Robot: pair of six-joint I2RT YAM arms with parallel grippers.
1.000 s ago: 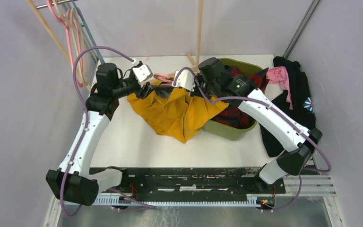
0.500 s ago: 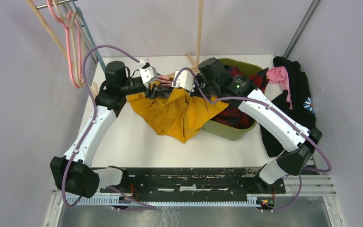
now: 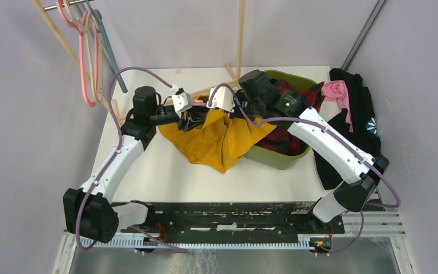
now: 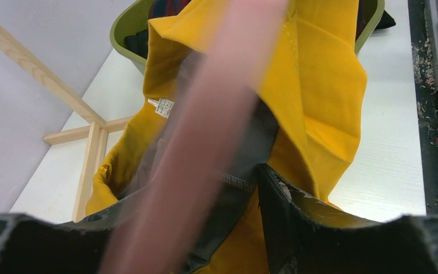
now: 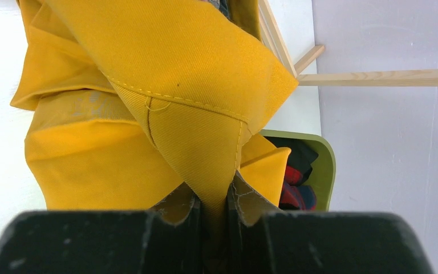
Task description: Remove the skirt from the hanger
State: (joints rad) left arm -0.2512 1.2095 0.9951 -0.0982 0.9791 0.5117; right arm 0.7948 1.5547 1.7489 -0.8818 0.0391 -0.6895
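Observation:
The hanger's bar is not yet between the fingers of my open left gripper, so I will move that gripper to the right in the top view, onto the pink hanger, and close it.
The yellow skirt (image 3: 217,137) hangs bunched over the table, one edge draped on the green bin. My right gripper (image 3: 226,110) is shut on a fold of the skirt (image 5: 165,68), the cloth pinched between its fingers (image 5: 211,194). My left gripper (image 3: 192,118) sits at the skirt's waist, close to the right one. In the left wrist view the pink hanger (image 4: 217,114) runs blurred close to the camera, in front of the left gripper's (image 4: 188,200) open fingers and not between them, with the skirt's dark grey lining (image 4: 245,171) beside it. From above, the hanger (image 3: 198,102) is mostly hidden.
The green bin (image 3: 274,157) holds red plaid and dark clothes. A pile of black clothing (image 3: 353,114) and a pink garment (image 3: 336,88) lie at the right wall. Spare hangers (image 3: 88,57) hang on the rail at top left. A wooden post (image 3: 240,34) stands behind the skirt.
My left arm has moved a little right and slightly to the front, lowering its gripper, which was already near the right gripper. The right arm and its grip have stayed put.

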